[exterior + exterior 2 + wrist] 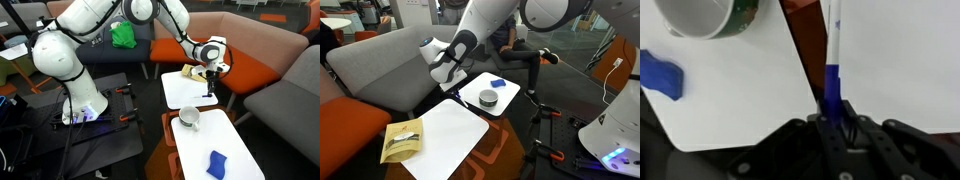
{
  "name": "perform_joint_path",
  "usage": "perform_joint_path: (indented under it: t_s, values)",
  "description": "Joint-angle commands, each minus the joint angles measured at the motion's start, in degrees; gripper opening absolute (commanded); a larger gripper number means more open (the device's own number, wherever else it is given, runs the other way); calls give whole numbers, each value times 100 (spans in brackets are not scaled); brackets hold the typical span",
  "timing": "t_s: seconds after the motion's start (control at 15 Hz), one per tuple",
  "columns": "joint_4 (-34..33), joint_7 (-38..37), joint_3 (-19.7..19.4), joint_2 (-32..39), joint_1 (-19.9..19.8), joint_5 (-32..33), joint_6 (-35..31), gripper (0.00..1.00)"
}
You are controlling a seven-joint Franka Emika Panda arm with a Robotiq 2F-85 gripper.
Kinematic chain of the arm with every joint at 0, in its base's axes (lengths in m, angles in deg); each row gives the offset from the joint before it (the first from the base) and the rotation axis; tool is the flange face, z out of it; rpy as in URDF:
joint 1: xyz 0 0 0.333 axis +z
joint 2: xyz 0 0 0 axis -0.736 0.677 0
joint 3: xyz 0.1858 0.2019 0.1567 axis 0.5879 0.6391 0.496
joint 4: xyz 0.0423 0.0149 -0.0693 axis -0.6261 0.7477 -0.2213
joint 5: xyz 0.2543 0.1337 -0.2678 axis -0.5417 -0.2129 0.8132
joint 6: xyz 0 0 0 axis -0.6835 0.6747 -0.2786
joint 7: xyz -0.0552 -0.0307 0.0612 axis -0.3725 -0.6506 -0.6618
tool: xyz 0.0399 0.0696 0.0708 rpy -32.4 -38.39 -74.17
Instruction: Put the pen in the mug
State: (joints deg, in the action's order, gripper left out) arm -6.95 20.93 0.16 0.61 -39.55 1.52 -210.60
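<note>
I will move my gripper toward the mug next and turn it to bring the pen's white end over the mug's opening [189, 115] [698, 12]. I will then release the pen, since the mug stands apart from that end of the pen.
My gripper [832, 115] is shut on the pen [830, 82], a thin blue pen with a white far end that sticks out from between the fingers. The mug [708, 18] with a white inside and a dark green patterned outside stands on a white table at the top left of the wrist view, apart from the pen. In both exterior views the gripper [210, 78] [446, 78] hangs over the seam between two white tables, a short way from the mug [188, 118] [489, 98]. The pen shows there as a thin blue and white stick at the fingers.
A flat blue cloth [217, 163] [498, 82] [660, 76] lies on the mug's table [200, 142] beyond the mug. A tan crumpled bag [192, 72] [402, 140] lies on the other white table [445, 140]. Orange and grey sofas surround the tables.
</note>
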Motion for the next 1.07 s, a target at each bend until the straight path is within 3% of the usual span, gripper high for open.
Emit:
perform_joint_path:
  t_s: [0.0, 0.47, 1.0]
  values:
    - [803, -1192, -565, -432, 521, 94, -314, 5]
    - [1751, -2900, -1215, -1084, 1182, 777, -221, 5]
    - [2406, -4740, -1392, -1708, 1301, 1819, 242, 5]
